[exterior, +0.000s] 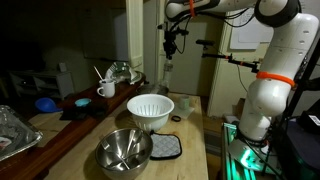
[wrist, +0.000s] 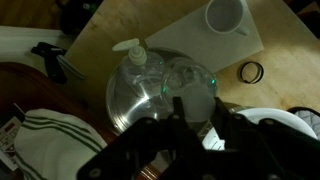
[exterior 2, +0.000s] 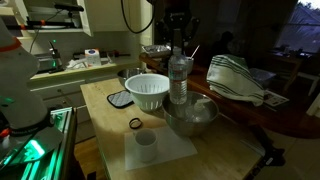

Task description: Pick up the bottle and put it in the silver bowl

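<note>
My gripper still holds the clear bottle [exterior 2: 179,82] high above the silver bowl, so next it will move outward and down toward the open middle of the bowl and let go of the bottle.
My gripper [exterior 2: 177,45] is shut on the clear bottle [exterior 2: 179,82] and holds it upright by its top, in the air over the silver bowl [exterior 2: 190,116]. In an exterior view the gripper [exterior: 170,47] hangs high with the bottle [exterior: 167,72] under it, and the silver bowl [exterior: 124,150] sits at the far end of the table, behind the white strainer bowl. In the wrist view the bottle [wrist: 194,110] is a grey see-through shape between the fingers [wrist: 198,100], with the silver bowl [wrist: 150,90] below. Another clear bottle, with a white pump top, stands inside the bowl.
A white strainer bowl [exterior 2: 147,90] stands right beside the silver bowl. A small white cup [exterior 2: 145,140] sits on a white mat, next to a black ring [exterior 2: 134,123] and a pot holder [exterior 2: 120,98]. A striped cloth [exterior 2: 235,78] lies beyond the bowl. A white mug [exterior: 106,90] and a foil tray [exterior: 12,132] are on the side counter.
</note>
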### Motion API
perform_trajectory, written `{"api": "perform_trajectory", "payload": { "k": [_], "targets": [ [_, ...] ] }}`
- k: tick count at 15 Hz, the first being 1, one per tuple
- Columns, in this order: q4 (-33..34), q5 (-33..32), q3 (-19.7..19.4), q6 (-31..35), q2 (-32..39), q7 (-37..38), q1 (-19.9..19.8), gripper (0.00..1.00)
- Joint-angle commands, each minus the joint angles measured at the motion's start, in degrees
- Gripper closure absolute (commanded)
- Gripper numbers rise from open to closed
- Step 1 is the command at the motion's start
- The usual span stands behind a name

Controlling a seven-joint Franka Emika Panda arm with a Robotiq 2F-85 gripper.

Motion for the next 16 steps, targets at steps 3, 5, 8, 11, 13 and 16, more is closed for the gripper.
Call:
{"api": "perform_trajectory", "payload": {
  "k": [3, 5, 8, 11, 13, 16],
  "targets": [
    [3.7, 3.5, 2.2, 2.9, 4.2, -0.1, 0.5, 0.92],
    [5.4, 4.3, 3.2, 3.6, 6.7, -0.1, 0.6, 0.92],
    [8.7, 3.3, 4.5, 1.4, 11.1, 3.0, 0.3, 0.92],
    [11.4, 1.4, 4.7, 0.9, 15.7, 7.1, -0.3, 0.92],
    [13.6, 2.1, 5.3, 1.0, 19.3, 6.6, -0.5, 0.92],
    [16.9, 2.5, 6.6, -0.5, 23.4, 5.6, -0.6, 0.92]
  ]
}}
